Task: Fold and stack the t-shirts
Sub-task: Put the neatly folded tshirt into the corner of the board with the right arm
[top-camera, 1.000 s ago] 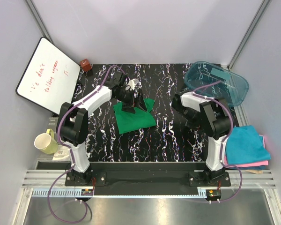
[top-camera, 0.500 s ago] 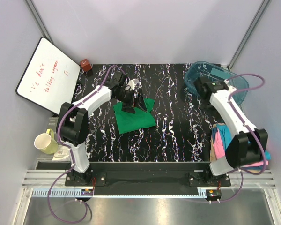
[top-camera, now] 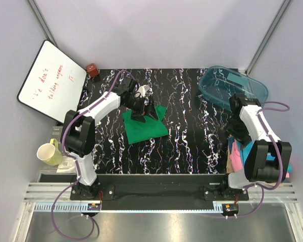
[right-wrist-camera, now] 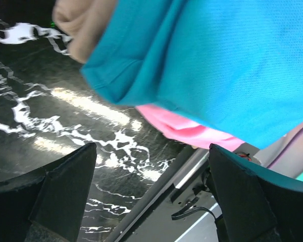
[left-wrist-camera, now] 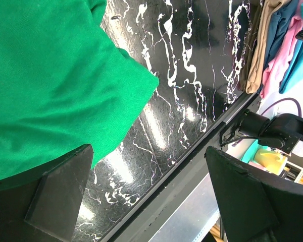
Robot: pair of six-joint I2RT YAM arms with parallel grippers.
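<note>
The teal-blue shirt's corner by the tan shirt sticks out past the pink shirt (top-camera: 237,154), below my right gripper's open fingers, so they should lower onto it.
A bright green t-shirt (top-camera: 145,127), folded roughly square, lies on the black marbled table left of centre. My left gripper (top-camera: 147,115) hovers open over its far edge. In the left wrist view the green shirt (left-wrist-camera: 55,75) fills the upper left and my left gripper (left-wrist-camera: 156,201) holds nothing. At the right edge lies a pile with a pink shirt (top-camera: 237,154), a tan shirt (top-camera: 228,164) and a teal-blue shirt (top-camera: 289,167), partly hidden by my right arm. My right gripper (top-camera: 238,137) is open just beside the pile. In the right wrist view my right gripper (right-wrist-camera: 151,196) is empty below the teal-blue shirt (right-wrist-camera: 217,55), pink shirt (right-wrist-camera: 182,127) and tan shirt (right-wrist-camera: 81,22).
A clear teal plastic tub (top-camera: 233,86) stands at the back right. A whiteboard (top-camera: 50,80) leans at the left, with a small red object (top-camera: 92,69) behind it. A yellow-green mug (top-camera: 49,152) sits off the table's left front corner.
My right arm has unfolded, swung out over the tub and come down beside the pile of shirts at the right edge. My left arm and the green shirt have not moved.
</note>
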